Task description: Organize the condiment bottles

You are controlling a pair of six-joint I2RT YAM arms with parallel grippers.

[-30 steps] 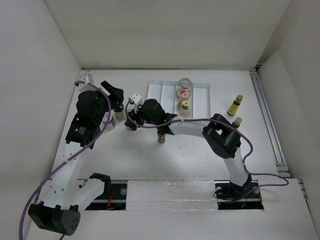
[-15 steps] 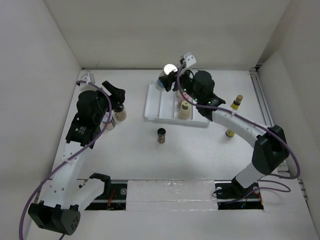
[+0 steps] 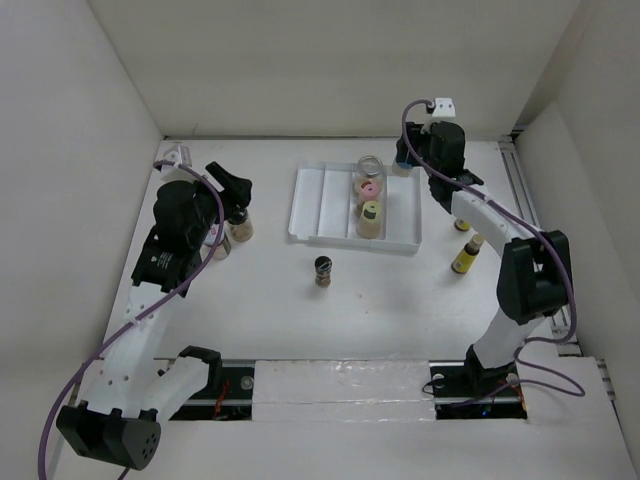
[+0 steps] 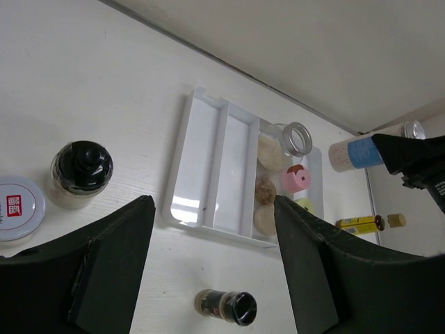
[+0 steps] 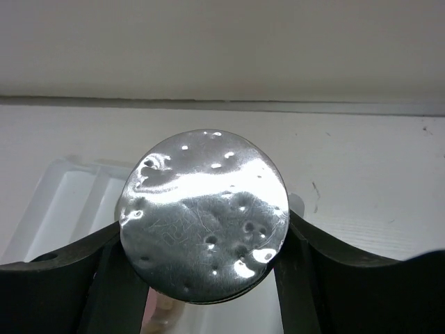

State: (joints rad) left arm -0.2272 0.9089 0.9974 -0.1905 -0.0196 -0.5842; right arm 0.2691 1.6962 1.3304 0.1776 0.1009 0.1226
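Observation:
The right gripper lowers to the empty tray (image 3: 325, 205) section beside the clear jar (image 3: 370, 165) next, to set the blue-labelled bottle upright in the section's far end.
My right gripper (image 3: 408, 158) is shut on a blue-labelled bottle (image 4: 351, 152) of tan powder, held in the air by the tray's back right corner. Its shiny round end (image 5: 203, 224) fills the right wrist view between my dark fingers (image 5: 316, 271). The white ridged tray (image 3: 325, 205) holds a clear jar (image 3: 370, 165), a pink-topped bottle (image 3: 367, 188) and a yellow-green-topped one (image 3: 369, 210). A dark-capped brown bottle (image 3: 322, 270) stands on the table in front of the tray. My left gripper (image 3: 233, 188) is open and empty above a dark-capped jar (image 4: 81, 174).
A white-capped jar (image 4: 17, 207) stands beside the dark-capped jar at the left. Two slim yellow bottles (image 3: 466, 255) are right of the tray, one partly under my right arm. White walls close in the left, back and right sides.
My right arm has swung from the table's middle-left, over the back of the tray, to the back right with the blue-labelled bottle in its grip. The left arm has not moved.

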